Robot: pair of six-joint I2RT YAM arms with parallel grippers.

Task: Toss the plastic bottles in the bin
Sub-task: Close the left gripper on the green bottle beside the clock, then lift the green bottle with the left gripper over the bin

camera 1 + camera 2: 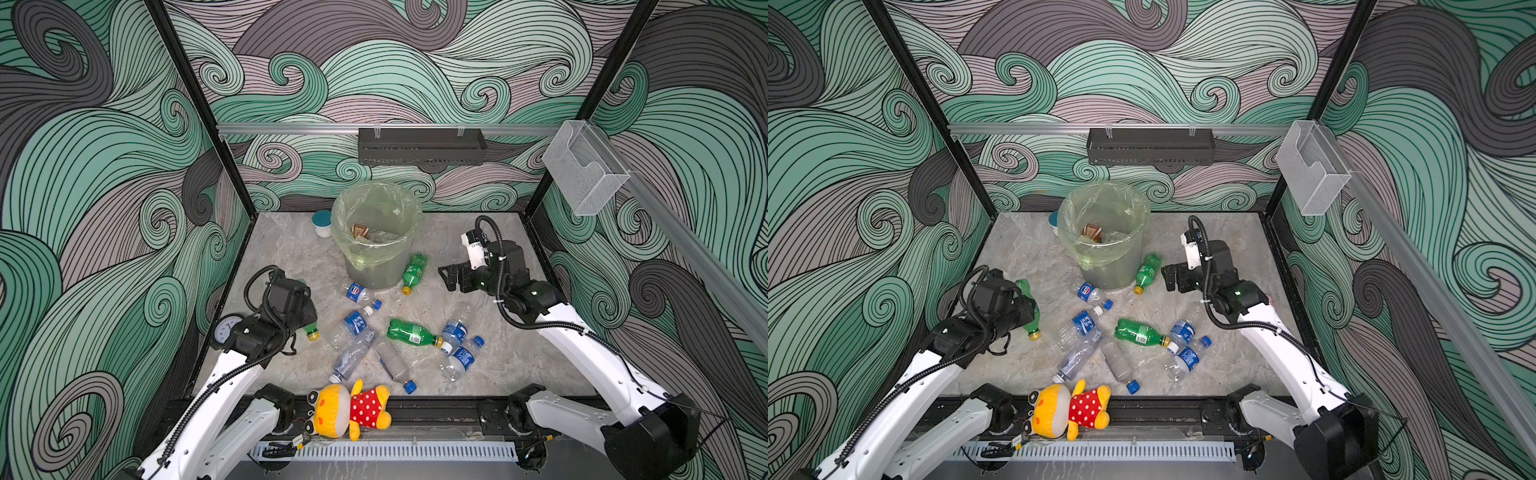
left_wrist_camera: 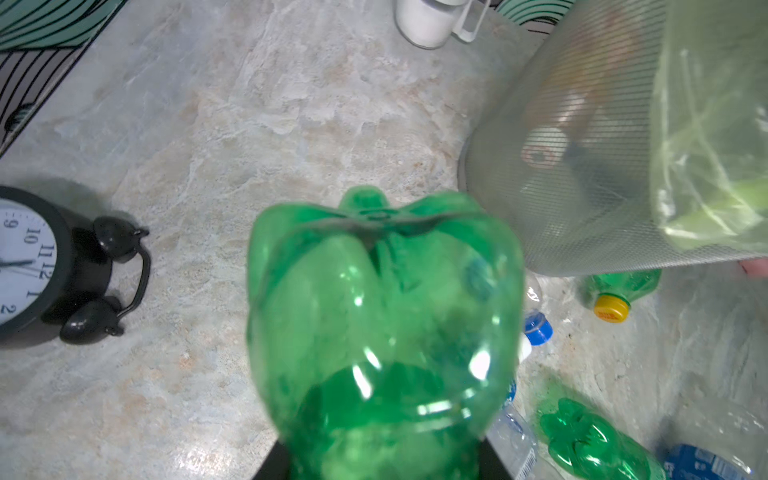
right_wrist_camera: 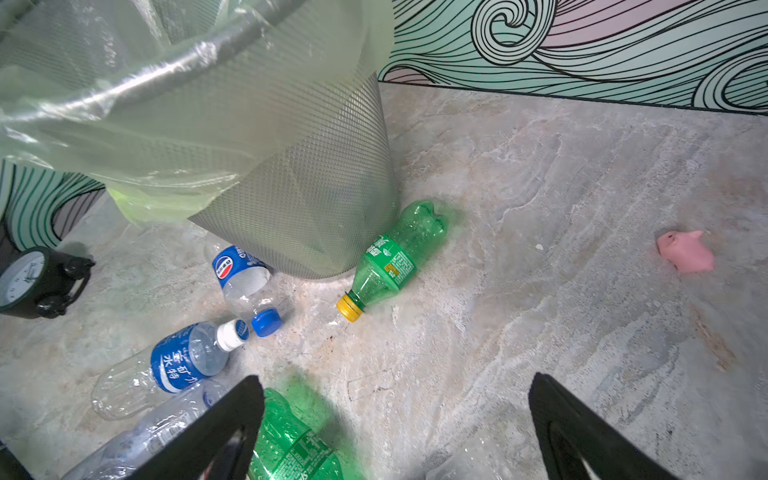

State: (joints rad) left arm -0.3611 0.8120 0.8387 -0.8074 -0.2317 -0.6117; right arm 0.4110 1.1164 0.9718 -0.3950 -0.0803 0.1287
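The left gripper should move up and outward over the bin's opening (image 1: 377, 214) to release, because the opening is outward of that gripper and the bin's rim is high above the tabletop.
My left gripper (image 1: 1027, 309) is shut on a green yellow-capped bottle (image 1: 1030, 320) at the left of the table; in the left wrist view this bottle (image 2: 382, 324) fills the middle, between the black fingers (image 2: 272, 463). The bin (image 1: 374, 270), grey with a pale green bag, stands at the back middle, holding some rubbish. Another green bottle (image 1: 413, 274) leans at its foot, beside a clear blue-labelled one (image 1: 359, 293). Several more bottles lie mid-table, one of them green (image 1: 413, 332). My right gripper (image 1: 451, 278) hovers open and empty right of the bin, and the right wrist view shows its fingers (image 3: 232, 415) wide apart.
A black alarm clock (image 1: 226, 328) sits under my left arm. A yellow plush toy (image 1: 349, 409) lies on the front rail. A white jar with a teal lid (image 1: 322, 222) stands left of the bin. A small pink figure (image 3: 685, 251) lies at the right.
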